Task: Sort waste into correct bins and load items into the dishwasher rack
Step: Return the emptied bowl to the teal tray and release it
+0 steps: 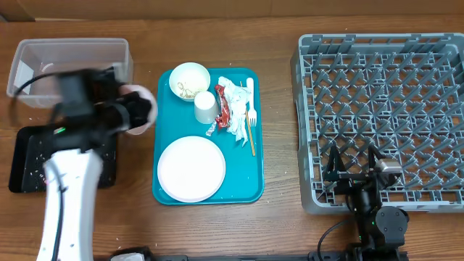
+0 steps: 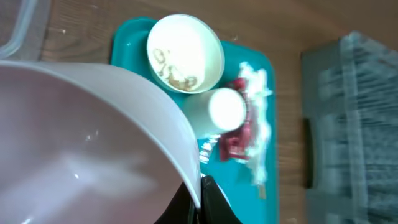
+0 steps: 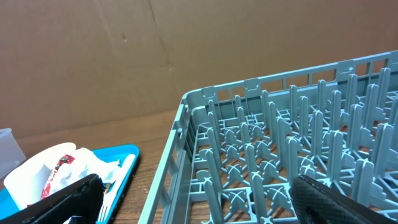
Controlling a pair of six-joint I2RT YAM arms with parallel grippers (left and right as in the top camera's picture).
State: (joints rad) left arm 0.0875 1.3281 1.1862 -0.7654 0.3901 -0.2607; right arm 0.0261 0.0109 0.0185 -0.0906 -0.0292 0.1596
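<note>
Next, my left gripper will go right in the overhead view over the tray's bare patch beside the cup, lower and release the bowl, since the patch lies below.
My left gripper [image 2: 200, 198] is shut on the rim of a white bowl [image 2: 81, 143], one finger inside and one outside. The bowl's inside looks bare. In the overhead view this bowl [image 1: 141, 109] hangs between the clear tub [image 1: 69, 54] and the teal tray [image 1: 246, 181], above the black tray's [image 1: 25, 163] far corner. On the teal tray sit a second bowl [image 1: 190, 80] holding beige scraps, a cup [image 1: 206, 107], a red wrapper [image 1: 222, 105], napkins [image 1: 235, 98], a fork [image 1: 251, 109] and a large plate [image 1: 191, 168]. My right gripper [image 1: 355, 165] is open over the grey rack's [image 1: 380, 87] near left corner.
The rack [image 3: 280, 149] takes up the lower right of the right wrist view, its upright pegs between my spread fingers [image 3: 68, 199]. The teal tray's edge [image 3: 121, 155] lies just left of it. A brown cardboard wall stands at the back. A strip of bare wood separates tray and rack.
</note>
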